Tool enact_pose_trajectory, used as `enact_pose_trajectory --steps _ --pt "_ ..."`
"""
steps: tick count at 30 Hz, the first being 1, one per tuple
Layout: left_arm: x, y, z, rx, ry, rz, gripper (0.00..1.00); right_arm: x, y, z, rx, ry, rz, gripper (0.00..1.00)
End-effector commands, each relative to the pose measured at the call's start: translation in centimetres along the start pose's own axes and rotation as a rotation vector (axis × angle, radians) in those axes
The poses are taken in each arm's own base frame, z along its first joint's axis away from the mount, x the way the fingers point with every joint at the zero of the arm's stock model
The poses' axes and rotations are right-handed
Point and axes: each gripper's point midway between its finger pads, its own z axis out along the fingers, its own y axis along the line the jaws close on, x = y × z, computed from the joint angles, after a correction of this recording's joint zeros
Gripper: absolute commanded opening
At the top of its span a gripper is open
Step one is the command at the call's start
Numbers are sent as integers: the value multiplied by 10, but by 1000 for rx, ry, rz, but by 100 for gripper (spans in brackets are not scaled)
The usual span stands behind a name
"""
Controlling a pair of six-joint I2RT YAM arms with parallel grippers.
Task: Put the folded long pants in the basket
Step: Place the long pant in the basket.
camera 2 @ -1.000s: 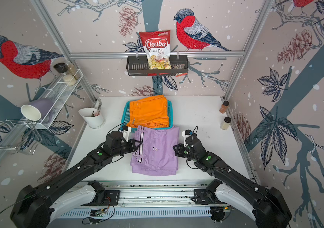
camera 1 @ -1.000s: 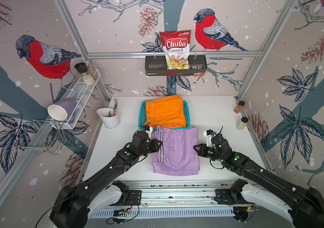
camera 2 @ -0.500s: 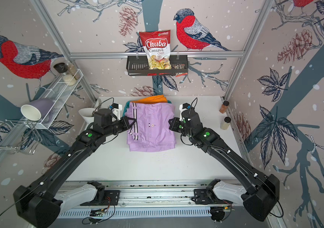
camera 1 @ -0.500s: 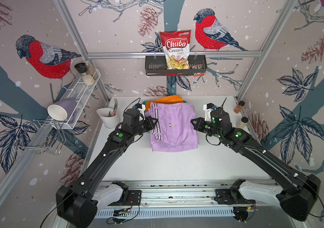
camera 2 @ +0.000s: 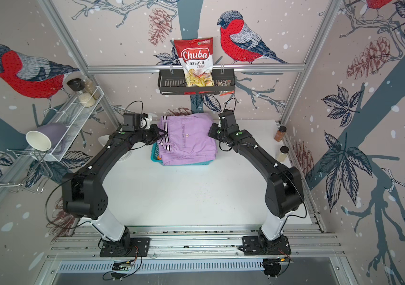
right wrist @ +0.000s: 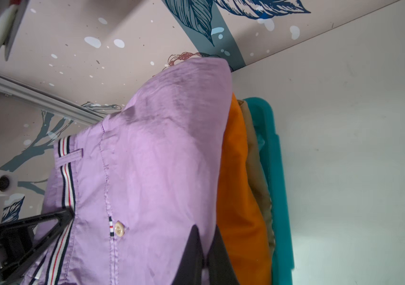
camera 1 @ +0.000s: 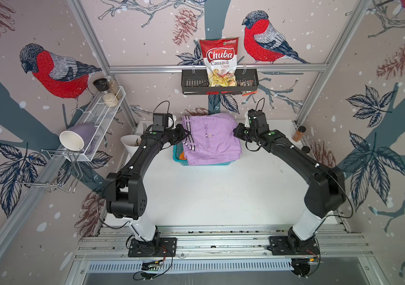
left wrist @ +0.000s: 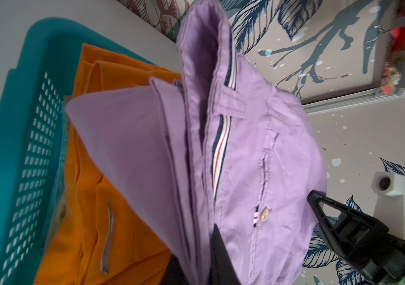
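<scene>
My left gripper should next go down toward the orange pants below it in the basket and let go, because the lilac pants [camera 1: 211,138] are still hanging in the air.
Both grippers hold the lilac folded long pants [camera 1: 211,138] with striped trim in the air over the turquoise basket [camera 1: 178,158]. My left gripper [camera 1: 184,135] is shut on the striped waistband edge. On the opposite edge my right gripper [camera 1: 235,130] is shut. In the left wrist view the lilac pants [left wrist: 246,148] hang over orange pants [left wrist: 93,197] lying in the basket [left wrist: 11,148]. The right wrist view shows my right gripper [right wrist: 205,237] pinching lilac cloth [right wrist: 159,160]. Under it lie orange pants [right wrist: 238,197] and tan pants [right wrist: 258,172] inside the basket [right wrist: 278,185].
A white cup [camera 1: 130,145] with utensils stands left of the basket. Two spice jars [camera 1: 299,133] sit at the table's right edge. A black rack [camera 1: 191,84] with a chips bag hangs on the back wall. A white wire shelf [camera 1: 102,116] is on the left wall.
Both arms have carried the lilac pants from the front middle of the table up and back over the basket. The orange pants are now mostly covered. Both grips stayed shut.
</scene>
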Motion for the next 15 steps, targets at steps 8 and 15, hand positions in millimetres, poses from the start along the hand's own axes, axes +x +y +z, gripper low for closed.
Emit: enact_pose_trajectory --steps 8,15 --pt "-10 65 56 -90 84 3 0 37 -56 74 69 110 39 0" --pt "-16 57 49 -65 62 27 0 40 -49 67 78 95 21 0"
